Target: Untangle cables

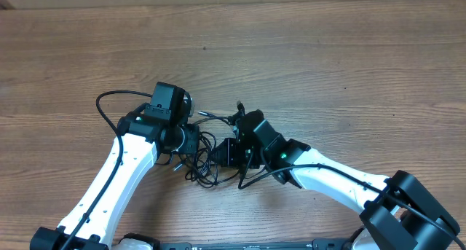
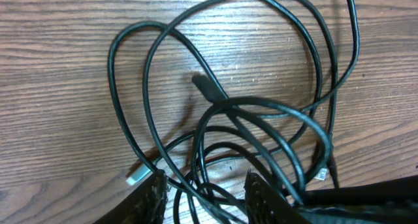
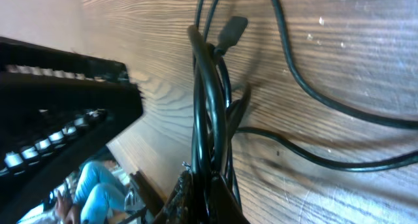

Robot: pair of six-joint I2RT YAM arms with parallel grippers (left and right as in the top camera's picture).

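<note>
My right gripper is by the crowded loops. Next I will tilt it up, move it over to the right side of the loops in the overhead view, and release the cord from just above the tabletop.
The cables (image 1: 206,162) are thin black cords looped together on the wooden table between my two grippers. In the left wrist view the cables (image 2: 261,113) spread in wide loops, with a silver-tipped plug (image 2: 138,176) by my left finger and a black plug (image 2: 206,87) in the middle. My left gripper (image 2: 208,201) is open, low over the table, with several strands running between its fingers; it also shows in the overhead view (image 1: 198,141). My right gripper (image 3: 208,201) is shut on a tight bunch of cable strands (image 3: 208,106); it shows in the overhead view too (image 1: 222,153). A black plug (image 3: 232,29) sticks out above that bunch.
The wooden table (image 1: 328,60) stretches far and to both sides. Thicker black arm cables run along the left arm (image 1: 109,111) and the right arm (image 1: 320,168). A black rail (image 3: 59,74) and a person in blue show beyond the table edge in the right wrist view.
</note>
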